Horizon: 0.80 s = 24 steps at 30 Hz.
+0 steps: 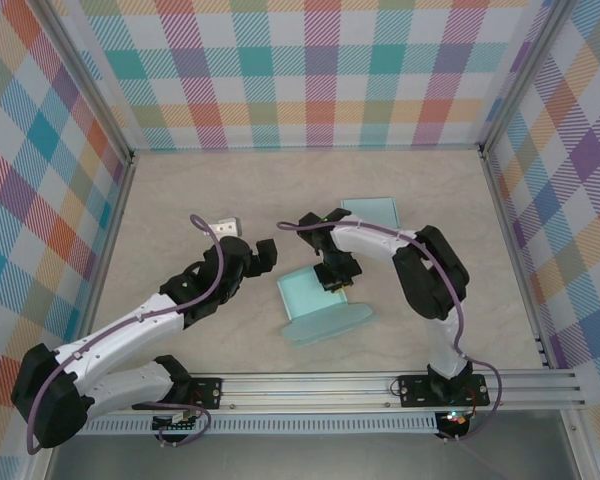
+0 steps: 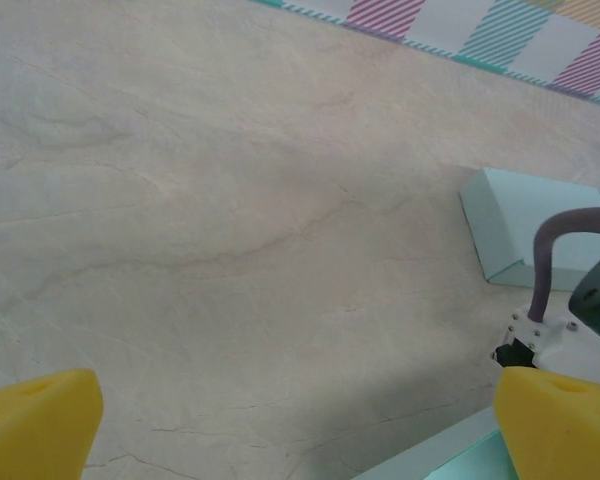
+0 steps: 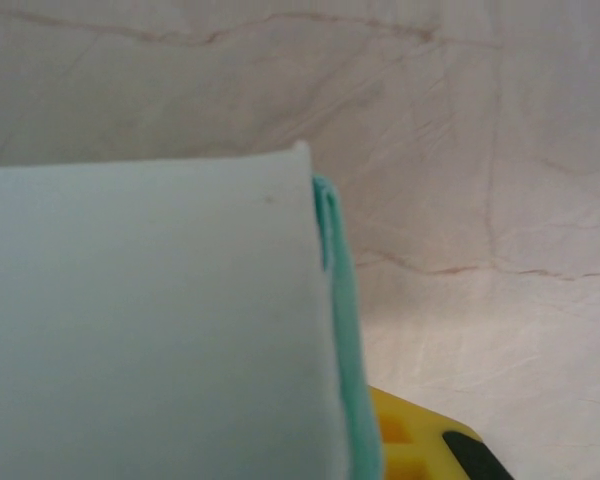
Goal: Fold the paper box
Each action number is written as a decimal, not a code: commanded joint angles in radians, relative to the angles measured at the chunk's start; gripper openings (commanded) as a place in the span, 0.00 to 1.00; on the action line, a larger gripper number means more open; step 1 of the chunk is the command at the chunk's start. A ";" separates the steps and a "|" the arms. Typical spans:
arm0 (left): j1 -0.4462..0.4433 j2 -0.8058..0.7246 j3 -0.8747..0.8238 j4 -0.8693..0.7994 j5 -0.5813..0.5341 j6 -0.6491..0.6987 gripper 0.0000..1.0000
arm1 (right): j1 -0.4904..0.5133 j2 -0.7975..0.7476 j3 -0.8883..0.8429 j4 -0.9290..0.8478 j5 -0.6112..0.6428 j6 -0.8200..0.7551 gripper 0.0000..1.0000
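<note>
My right gripper turns and tilts with the box's upright side [image 1: 345, 297] [image 3: 170, 320] next, then releases that side, because the box's flap still lies out toward the table's near edge.
The paper box [image 1: 305, 297] is a pale teal sheet lying partly folded at the table's middle, with a flap [image 1: 330, 322] reaching toward the near edge. My right gripper [image 1: 333, 274] is shut on the box's upright wall. In the right wrist view that wall [image 3: 150, 320] covers the left side, and one yellow finger [image 3: 420, 445] shows beside its teal edge. My left gripper [image 1: 264, 257] hangs open just left of the box and holds nothing. Its yellow fingertips [image 2: 35, 420] stand wide apart over bare table, and the box's edge [image 2: 430, 462] lies by the right one.
A second teal box piece [image 1: 370, 211] lies flat behind the right gripper; the left wrist view shows it too [image 2: 525, 225]. The white part of my left wrist sits left of centre. Checked walls close in three sides, and a metal rail [image 1: 380, 390] runs along the near edge.
</note>
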State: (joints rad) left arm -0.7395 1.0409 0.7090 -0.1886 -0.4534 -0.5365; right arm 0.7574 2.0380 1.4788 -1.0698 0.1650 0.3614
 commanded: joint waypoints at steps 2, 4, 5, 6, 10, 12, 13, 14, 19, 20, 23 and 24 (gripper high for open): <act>-0.006 -0.019 -0.027 0.011 -0.073 0.006 1.00 | 0.019 0.178 0.042 0.005 0.267 0.055 0.00; -0.006 -0.041 -0.040 0.011 -0.109 0.012 1.00 | 0.039 0.249 0.085 -0.028 0.340 0.088 0.00; -0.007 -0.050 -0.043 0.011 -0.118 0.023 1.00 | 0.048 0.281 0.108 -0.052 0.376 0.105 0.00; -0.005 -0.061 -0.044 0.002 -0.132 0.033 1.00 | 0.059 0.320 0.135 -0.081 0.410 0.123 0.00; -0.007 -0.102 -0.043 -0.041 -0.200 0.048 1.00 | 0.090 0.412 0.193 -0.112 0.442 0.158 0.00; -0.005 -0.124 -0.048 -0.049 -0.214 0.051 1.00 | 0.101 0.415 0.186 -0.080 0.417 0.160 0.00; -0.006 -0.134 -0.052 -0.052 -0.218 0.052 1.00 | 0.107 0.413 0.181 -0.061 0.404 0.160 0.00; -0.006 -0.143 -0.056 -0.053 -0.224 0.052 1.00 | 0.113 0.411 0.178 -0.051 0.398 0.161 0.00; -0.006 -0.156 -0.058 -0.073 -0.221 0.071 1.00 | 0.139 0.392 0.167 -0.019 0.375 0.166 0.02; -0.006 -0.153 -0.055 -0.081 -0.222 0.070 1.00 | 0.141 0.375 0.158 -0.010 0.368 0.163 0.08; -0.006 -0.145 -0.043 -0.118 -0.229 0.064 1.00 | 0.143 0.311 0.130 0.005 0.354 0.159 0.39; -0.006 -0.143 -0.041 -0.121 -0.231 0.059 1.00 | 0.143 0.284 0.122 0.004 0.350 0.158 0.48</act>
State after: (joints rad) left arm -0.7395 0.8944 0.6621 -0.2642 -0.6537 -0.4854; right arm 0.8921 2.2803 1.6585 -1.3544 0.6102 0.4778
